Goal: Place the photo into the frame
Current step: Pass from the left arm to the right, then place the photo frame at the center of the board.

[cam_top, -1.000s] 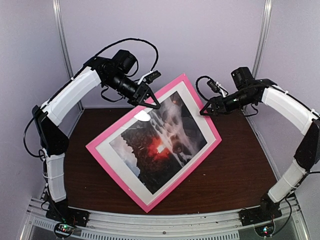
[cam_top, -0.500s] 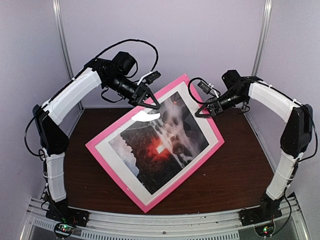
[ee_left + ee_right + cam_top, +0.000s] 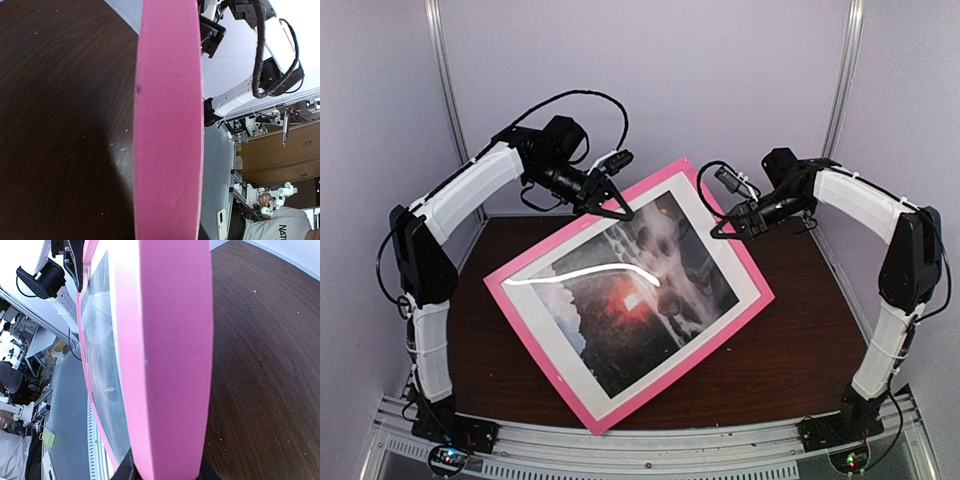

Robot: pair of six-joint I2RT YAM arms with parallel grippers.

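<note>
The photo (image 3: pixel 630 300) is inside the pink rim, so my right gripper will next lower the frame's edge onto the brown table to release it.
The frame (image 3: pixel 544 355), with a pink rim, stands tilted above the dark table, its far edge lifted and its near corner low. Inside it, behind glass with a bright glare streak, the photo (image 3: pixel 630 300) shows dark rocks and a red-orange glow within a white mat border (image 3: pixel 555 320). My left gripper (image 3: pixel 617 210) is shut on the frame's upper left edge; in the left wrist view only the pink edge (image 3: pixel 167 125) shows and the fingers are hidden. My right gripper (image 3: pixel 720 228) is shut on the upper right edge (image 3: pixel 175 355), with a dark finger (image 3: pixel 125 467) pressed to each side.
The brown table (image 3: pixel 800 340) lies under the frame, enclosed by pale walls with metal posts (image 3: pixel 442 80). An aluminium rail (image 3: pixel 650 445) runs along the near edge by both arm bases.
My right gripper has moved in to the frame's upper right edge and shut on it. The frame has swung, its near corner moving left, and a glare streak now crosses the glass.
</note>
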